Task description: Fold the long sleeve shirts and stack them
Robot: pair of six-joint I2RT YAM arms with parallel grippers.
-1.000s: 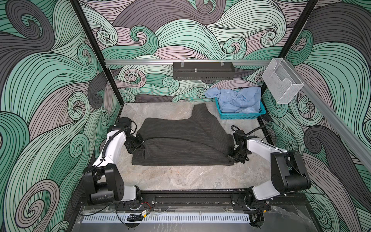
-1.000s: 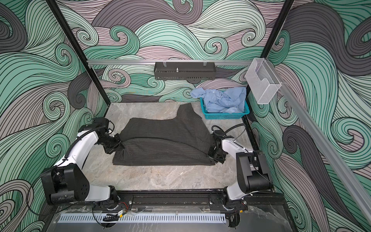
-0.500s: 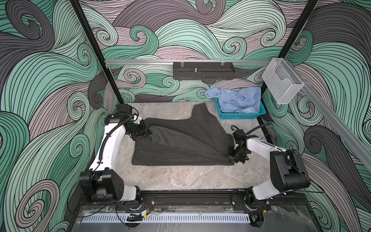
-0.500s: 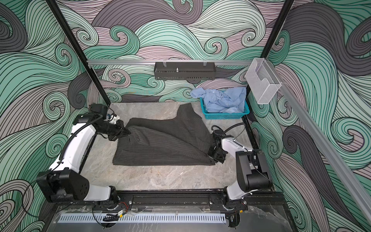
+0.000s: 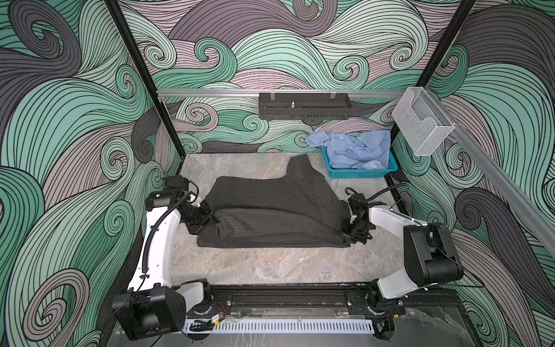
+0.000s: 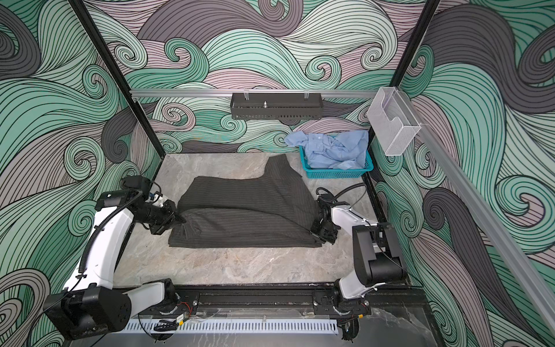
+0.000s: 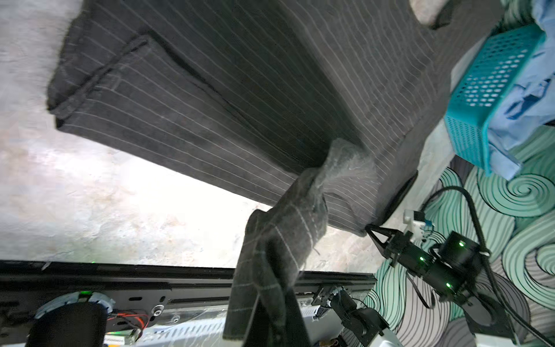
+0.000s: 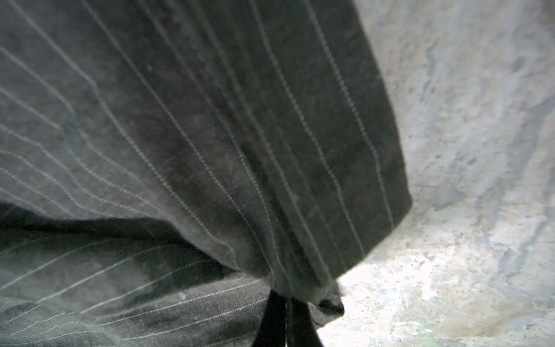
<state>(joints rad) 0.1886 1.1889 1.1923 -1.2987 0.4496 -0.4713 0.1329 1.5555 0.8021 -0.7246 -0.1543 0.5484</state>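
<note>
My left gripper will next lower the bunched edge onto the shirt's end below it, the one farthest from the basket, and let go, since the cloth hangs raised.
The dark charcoal pinstriped shirt lies partly folded in the middle of the marble table. My left gripper is shut on a bunched bit of its left edge, and in the left wrist view the cloth hangs from the gripper. My right gripper is shut on the shirt's near right corner, low over the table. The light blue shirt is crumpled in the teal basket at the back right.
A black perforated shelf hangs on the back wall. A white wire-mesh holder is fixed to the right rail. The black base rail runs along the table's front edge. The basket stands just to the right of the dark shirt's raised sleeve end.
My left gripper brought the shirt's left edge forward, toward the table's front, and now holds it high above the table. The right gripper has stayed put.
</note>
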